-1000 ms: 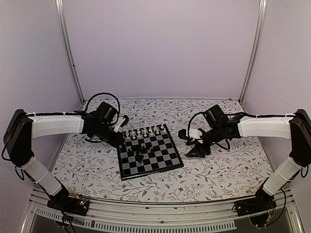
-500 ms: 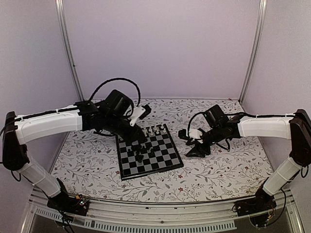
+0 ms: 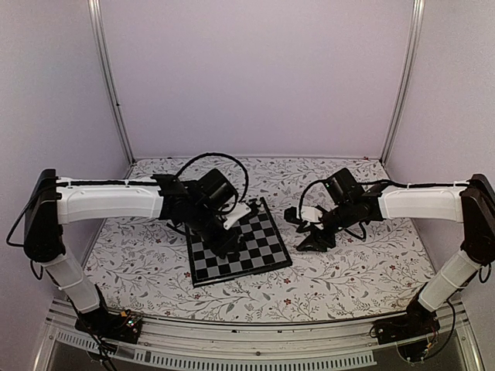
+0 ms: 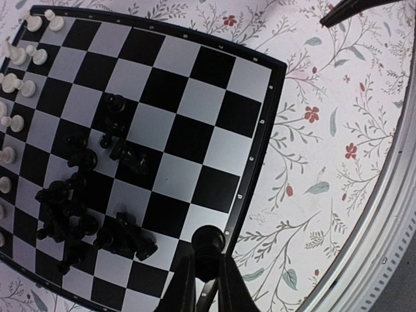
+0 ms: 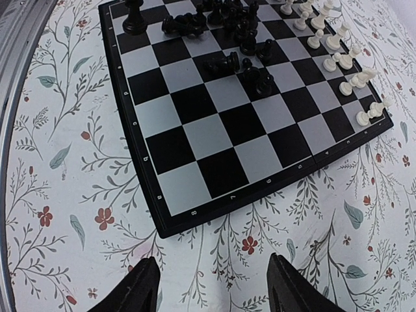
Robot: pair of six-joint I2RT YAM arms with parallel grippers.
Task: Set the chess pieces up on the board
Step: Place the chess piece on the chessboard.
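The black chess piece will be lowered by my left gripper over the board's edge row [image 3: 224, 269] [image 4: 200, 250] and released there.
The board [image 3: 267, 253] lies mid-table on the floral cloth. My left gripper [image 4: 207, 263] is shut on a black chess piece [image 4: 208, 246], which hangs over the board's [image 4: 195, 84] lettered border. That piece [image 5: 134, 19] also shows at the top left of the right wrist view. Black pieces [image 4: 78, 214] lie in a heap on the squares, and white pieces [image 4: 19, 65] stand in rows along one side. My right gripper [image 5: 214, 276] is open over the cloth, just off the board's [image 5: 214, 130] numbered edge, with nothing between its fingers. From above, the left arm [image 3: 216, 205] covers the board's far side.
The metal table rail [image 4: 390, 214] runs close to the board's lettered side. The right gripper [image 3: 309, 236] hovers just right of the board. Enclosure walls and two upright posts [image 3: 108, 77] stand behind the table.
The left arm has swung from the board's far left corner across the board, carrying the black piece toward its near border. The right arm has stayed put.
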